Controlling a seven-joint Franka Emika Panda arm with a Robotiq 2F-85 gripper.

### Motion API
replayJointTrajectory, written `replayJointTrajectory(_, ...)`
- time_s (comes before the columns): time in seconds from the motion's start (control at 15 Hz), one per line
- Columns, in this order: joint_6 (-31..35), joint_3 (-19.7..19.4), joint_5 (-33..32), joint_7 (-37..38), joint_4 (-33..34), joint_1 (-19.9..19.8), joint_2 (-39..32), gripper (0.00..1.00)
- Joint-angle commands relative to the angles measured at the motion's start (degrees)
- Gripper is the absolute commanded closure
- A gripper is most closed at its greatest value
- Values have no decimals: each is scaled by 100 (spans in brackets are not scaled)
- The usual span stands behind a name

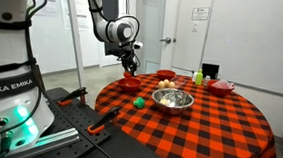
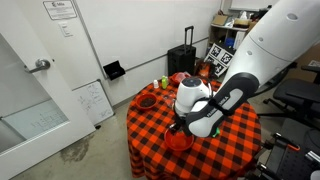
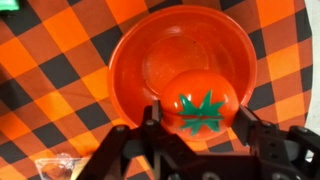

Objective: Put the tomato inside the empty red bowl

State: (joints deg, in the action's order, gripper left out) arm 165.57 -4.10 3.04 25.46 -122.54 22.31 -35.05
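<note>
The robot's gripper should next lower the tomato [image 3: 200, 102] almost straight down into the red bowl, since the tomato is already over the bowl.
The tomato [image 3: 200, 102] is a round red ball with a green star-shaped top. It sits between the two black fingers of my gripper [image 3: 198, 118], which close on its sides. Right below it is the empty red bowl [image 3: 150, 60], whose inside shows only a glossy reflection. In both exterior views the gripper [image 1: 130, 66] [image 2: 181, 127] hangs just above this red bowl [image 1: 129, 85] [image 2: 179, 143] at the edge of the checkered table. The tomato itself shows as a red ball under the gripper in the first view, but is hidden in the second.
The round table has a red-and-black checkered cloth [image 1: 208, 129]. On it are a metal bowl [image 1: 172, 98] with pale items, a small toy broccoli [image 1: 137, 103], two more red bowls [image 1: 166, 75] [image 1: 221, 87] and a green bottle [image 1: 198, 77]. A black suitcase [image 2: 182, 60] stands by the wall.
</note>
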Motion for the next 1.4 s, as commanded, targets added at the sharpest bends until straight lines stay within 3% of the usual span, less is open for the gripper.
replayJointTrajectory(0.0, -258, 74, 29, -33, 468, -51, -451, 59)
replayJointTrajectory(0.73, -332, -16, 159, 203, 493, 39, -726, 59)
replayJointTrajectory(0.8, -324, -18, 175, 222, 471, 48, -720, 56)
replayJointTrajectory(0.87, -313, -23, 190, 252, 453, 58, -716, 40)
replayJointTrajectory(0.93, -310, -28, 198, 289, 439, 68, -713, 34)
replayJointTrajectory(1.13, -290, -33, 220, 387, 399, 92, -708, 32)
replayJointTrajectory(1.2, -288, -35, 226, 418, 389, 104, -706, 25)
replayJointTrajectory(1.27, -282, -34, 232, 435, 377, 112, -706, 8)
replayJointTrajectory(1.33, -275, -31, 238, 461, 367, 120, -707, 5)
